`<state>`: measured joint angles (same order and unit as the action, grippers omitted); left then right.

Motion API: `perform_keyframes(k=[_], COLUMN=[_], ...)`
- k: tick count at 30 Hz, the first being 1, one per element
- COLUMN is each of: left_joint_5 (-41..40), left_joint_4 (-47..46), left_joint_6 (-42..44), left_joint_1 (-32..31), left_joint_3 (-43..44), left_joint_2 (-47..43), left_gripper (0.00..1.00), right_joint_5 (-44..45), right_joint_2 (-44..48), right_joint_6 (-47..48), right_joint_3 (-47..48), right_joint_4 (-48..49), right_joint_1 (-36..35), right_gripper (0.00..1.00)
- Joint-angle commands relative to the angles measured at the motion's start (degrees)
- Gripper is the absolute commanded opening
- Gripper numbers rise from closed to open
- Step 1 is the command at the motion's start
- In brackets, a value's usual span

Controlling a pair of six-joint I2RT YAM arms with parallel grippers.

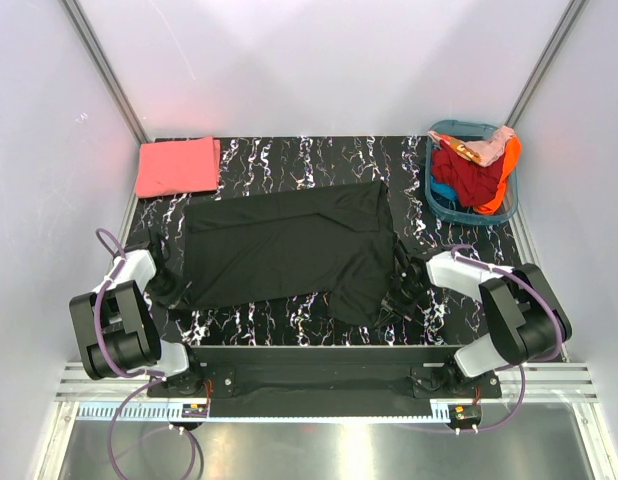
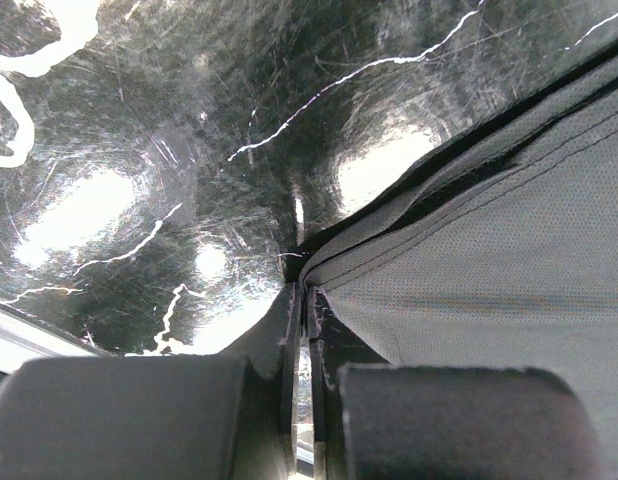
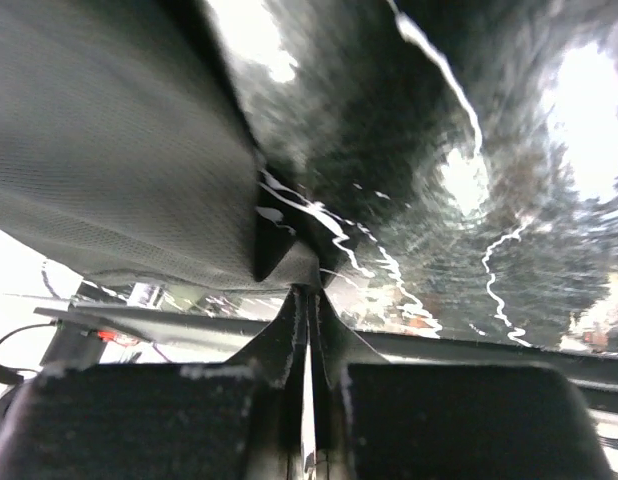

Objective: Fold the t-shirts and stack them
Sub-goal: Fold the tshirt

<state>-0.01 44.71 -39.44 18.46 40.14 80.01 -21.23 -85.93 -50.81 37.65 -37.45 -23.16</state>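
My left gripper carries the hem outward next and releases it about halfway to the corner by the coral-pink t-shirt, since the near side of the dark t-shirt still needs to be folded over its middle.
The large black t-shirt lies across the middle of the marble table with its far side already folded in. My left gripper is at its near-left corner. In the left wrist view that gripper is shut on the stitched hem of the black t-shirt. My right gripper is at the near-right corner. The right wrist view shows this gripper shut on a pinched fold of the black t-shirt, which lifts off the table there. The coral-pink t-shirt lies folded at the far left.
A teal basket at the far right holds red, orange and pink clothes. White walls enclose the black marble table on three sides. A metal rail with both arm bases runs along the near edge.
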Motion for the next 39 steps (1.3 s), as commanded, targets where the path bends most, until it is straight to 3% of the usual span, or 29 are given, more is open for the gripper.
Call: perform_keyframes(k=[1, 9, 13, 16, 26, 39], left_joint_5=[-1.92, -2.89, -2.10, -1.48, -3.07, 1.33], left_joint_4=[-4.46, -4.37, -4.46, -4.37, -0.94, 0.29], left_joint_6=[0.42, 0.33, 0.59, 1.47, 6.57, 7.71], left_joint_1=[0.09, 0.00, -0.70, -1.05, -1.23, -2.20], left_joint_3=[-1.29, -1.38, -1.21, -0.51, 8.02, 16.89], left_joint_2=[1.29, -1.78, -3.28, -4.24, -4.34, 0.93], left_gripper=[0.00, 0.00, 0.00, 0.00, 0.00, 0.01], right_joint_5=[9.11, 6.56, 1.56, 2.94, 3.83, 1.81], right_joint_2=[1.37, 12.97, 14.83, 14.83, 5.43, -5.73], right_joint_6=[2.19, 8.44, 9.85, 11.34, 16.44, 22.86], right_joint_3=[1.90, 5.85, 8.13, 11.47, 27.38, 43.64], right_joint_4=[1.68, -7.72, -8.69, -10.53, -12.90, -16.25], right_joint_1=[-0.22, -0.31, -0.40, -0.31, 2.59, 8.74], right_gripper=[0.00, 0.00, 0.00, 0.00, 0.00, 0.00])
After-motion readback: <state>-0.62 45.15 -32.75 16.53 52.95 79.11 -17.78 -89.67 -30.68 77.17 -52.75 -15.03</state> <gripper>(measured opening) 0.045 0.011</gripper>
